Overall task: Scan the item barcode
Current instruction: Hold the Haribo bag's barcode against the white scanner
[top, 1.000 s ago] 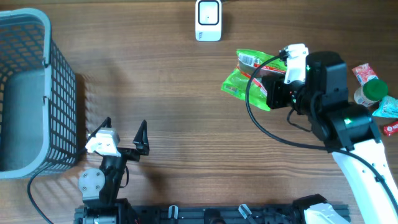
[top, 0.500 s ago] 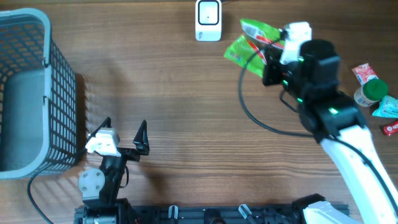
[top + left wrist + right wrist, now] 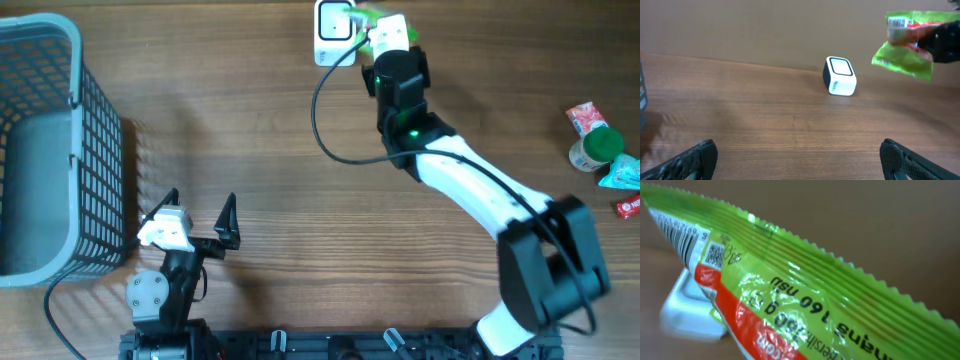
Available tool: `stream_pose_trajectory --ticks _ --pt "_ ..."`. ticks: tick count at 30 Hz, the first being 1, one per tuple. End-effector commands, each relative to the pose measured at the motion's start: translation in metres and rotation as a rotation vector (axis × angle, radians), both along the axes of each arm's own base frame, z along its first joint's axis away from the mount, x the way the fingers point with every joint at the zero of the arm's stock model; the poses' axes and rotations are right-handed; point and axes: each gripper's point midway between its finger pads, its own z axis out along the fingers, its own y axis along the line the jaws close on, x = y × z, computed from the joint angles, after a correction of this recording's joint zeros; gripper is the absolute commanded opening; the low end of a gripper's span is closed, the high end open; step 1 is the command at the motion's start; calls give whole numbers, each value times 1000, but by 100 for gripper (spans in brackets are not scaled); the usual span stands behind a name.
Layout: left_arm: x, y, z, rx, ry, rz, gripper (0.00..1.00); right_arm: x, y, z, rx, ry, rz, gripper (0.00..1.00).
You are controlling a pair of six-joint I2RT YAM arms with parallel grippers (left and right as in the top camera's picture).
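Note:
My right gripper turns to the scanner next, as the barcode (image 3: 897,21) hangs near it, then swings across and releases the packet on the tabletop beside the small packaged items.
A green and red snack packet (image 3: 905,50) hangs in the air above and right of the white scanner (image 3: 840,82), its barcode (image 3: 897,21) at the top left corner. My right gripper (image 3: 946,41) is shut on the packet's right end. In the right wrist view the packet (image 3: 805,290) fills the frame and hides the fingers; its barcode (image 3: 677,235) is above the scanner (image 3: 687,312). From overhead the right gripper (image 3: 370,32) sits beside the scanner (image 3: 333,32) at the table's far edge. My left gripper (image 3: 200,212) stands open and empty near the front edge.
A grey wire basket (image 3: 95,150) stands at the left edge. Several small packaged items (image 3: 600,150) lie at the right edge. The right arm (image 3: 470,190) stretches diagonally across the table, its black cable looping beside it.
My right arm has carried the packet up and left, from the middle right of the table to the scanner at the far edge. The left arm has not moved.

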Motion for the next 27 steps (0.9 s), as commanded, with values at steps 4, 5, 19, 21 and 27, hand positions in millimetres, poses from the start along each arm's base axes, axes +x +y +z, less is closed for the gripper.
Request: stream_pose_trajectory --ticks 4,5,19,21,27 --pt "1 2 -4 1 7 11 100 20 -14 -1 -250 -99 -113 4" --pt "1 2 -4 1 7 11 100 22 -14 -3 -259 -114 -126 5" --pt "1 2 -4 1 7 11 100 59 -5 -19 -305 -186 -210 4" --pt "1 2 -4 1 7 11 100 66 -2 -21 -306 -192 -213 5" --pt "1 2 -4 1 7 11 100 85 14 -35 -418 -167 -215 5"
